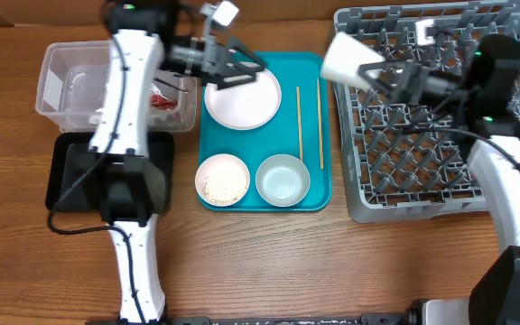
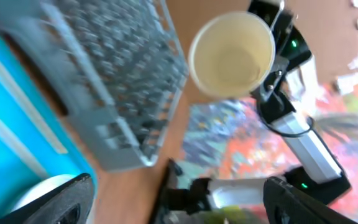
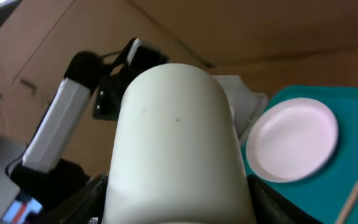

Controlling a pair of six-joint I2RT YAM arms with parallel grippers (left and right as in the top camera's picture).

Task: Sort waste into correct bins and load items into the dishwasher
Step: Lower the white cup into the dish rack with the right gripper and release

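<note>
My right gripper draws back, tilts down, lowers the cup (image 1: 350,60) to release next, as the rack's empty near corner by the tray (image 1: 385,185) lies below and back.
My right gripper (image 1: 382,74) is shut on the small white cup (image 1: 350,60), held on its side above the left edge of the grey dish rack (image 1: 441,181); the cup fills the right wrist view (image 3: 176,149). My left gripper (image 1: 237,72) is open and empty above the large white plate (image 1: 242,101) on the teal tray. The white bowl (image 1: 222,179) holds rice grains; the pale blue-grey bowl (image 1: 283,179) sits beside it. Two chopsticks (image 1: 310,122) lie on the tray's right side. A red wrapper (image 1: 162,97) lies in the clear tub (image 1: 61,86). The black tray (image 1: 66,171) is partly hidden by my left arm.
The teal serving tray (image 1: 319,194) sits between the bins and the rack. The rack fills the table's right side. Bare wooden table lies along the front edge. The left wrist view shows the rack (image 2: 104,74) and the held cup (image 2: 232,56).
</note>
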